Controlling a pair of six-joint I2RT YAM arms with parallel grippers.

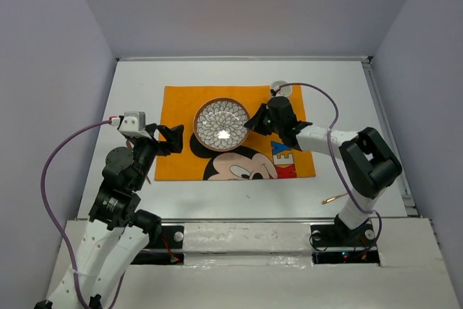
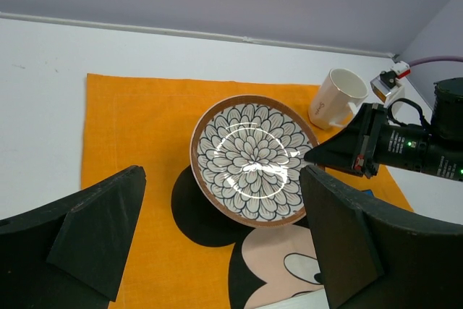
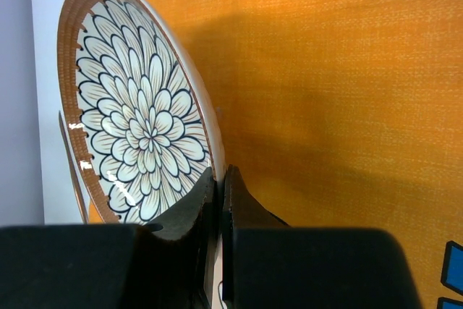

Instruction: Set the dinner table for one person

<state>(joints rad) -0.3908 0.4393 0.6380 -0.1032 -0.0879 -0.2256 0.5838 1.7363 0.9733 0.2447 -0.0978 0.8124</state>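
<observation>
My right gripper lowers the plate straight onto the orange Mickey Mouse mat (image 1: 181,106) next, then opens there.
A flower-patterned plate (image 1: 221,124) with a brown rim is over the back of the orange Mickey Mouse mat (image 1: 181,106), which lies on the white dinner table (image 1: 130,85). My right gripper (image 1: 255,121) is shut on the plate's right rim; in the right wrist view the jaws pinch the rim (image 3: 219,179) of the plate (image 3: 137,121). My left gripper (image 1: 173,139) is open and empty, left of the plate; the plate (image 2: 253,158) shows between its fingers (image 2: 94,229). A white mug (image 2: 336,98) stands behind the right gripper.
The mug (image 1: 281,88) sits at the mat's back right corner. A thin brown-handled utensil (image 1: 334,198) lies on the table at the front right, beside the right arm's base. The table's metal rim (image 1: 376,106) runs along the right side.
</observation>
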